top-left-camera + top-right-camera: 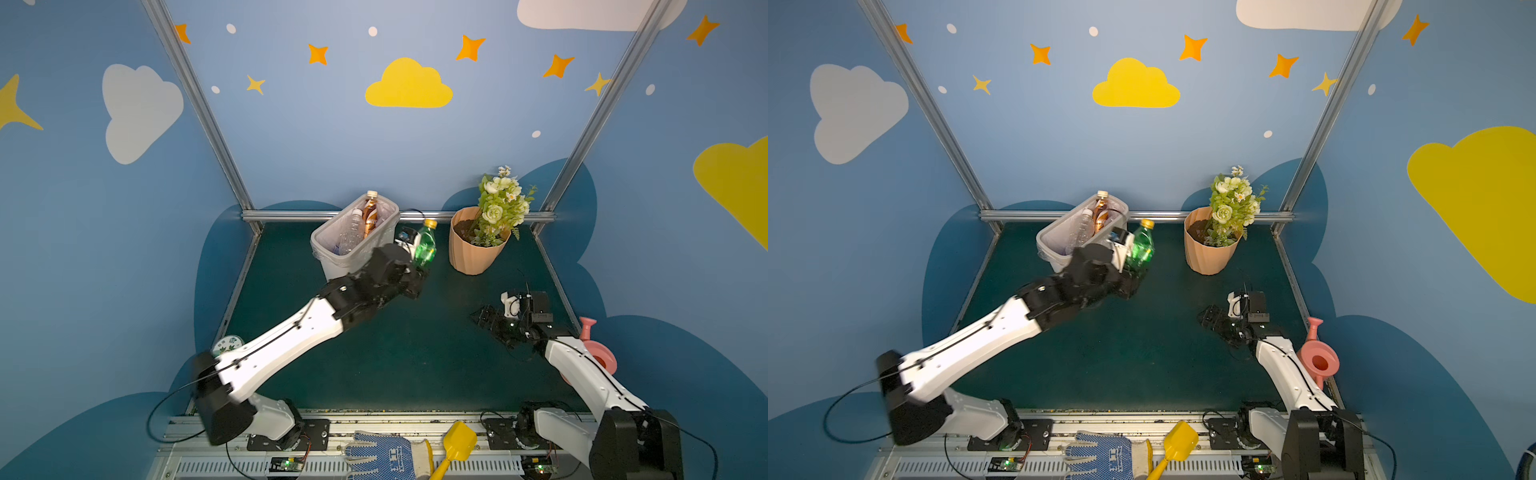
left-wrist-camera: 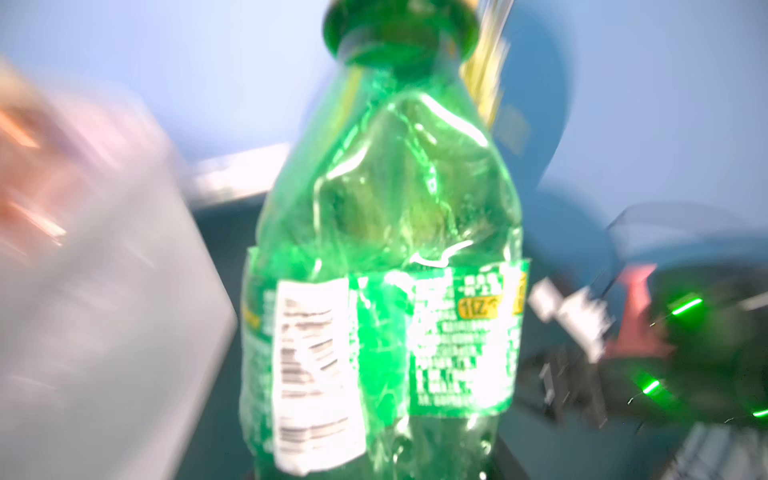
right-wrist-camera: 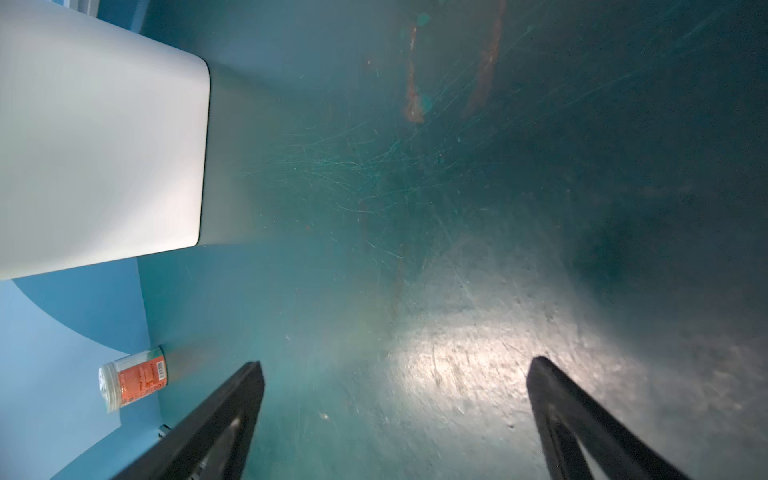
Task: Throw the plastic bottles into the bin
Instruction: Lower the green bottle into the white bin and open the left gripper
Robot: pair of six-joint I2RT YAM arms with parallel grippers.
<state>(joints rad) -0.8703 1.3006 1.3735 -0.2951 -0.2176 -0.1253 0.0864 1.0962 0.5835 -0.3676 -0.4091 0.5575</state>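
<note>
The green bottle hangs outside the bin's side. My left gripper will next lift, swing over the bin's near opening (image 1: 335,240) and let go of the bottle.
A green bottle with a yellow cap (image 1: 424,247) (image 1: 1140,249) hangs upright in the air just right of the bin (image 1: 337,266) (image 1: 1045,246), with my left gripper (image 1: 417,272) shut on its lower part. In the blurred left wrist view the green bottle (image 2: 382,249) fills the middle and the bin's white wall (image 2: 104,311) stands beside it. Inside the bin lean a brown-labelled bottle (image 1: 370,214) and a clear bottle (image 1: 352,235). My right gripper (image 1: 484,318) (image 3: 397,365) stands open and empty low over the green table at the right.
A peach flowerpot (image 1: 473,253) with flowers stands right of the bin at the back. A pink watering can (image 1: 598,353) sits by the right edge. A round jar (image 1: 227,345) (image 3: 133,378) stands at the near left. A blue glove (image 1: 386,455) and yellow scoop (image 1: 457,449) lie in front.
</note>
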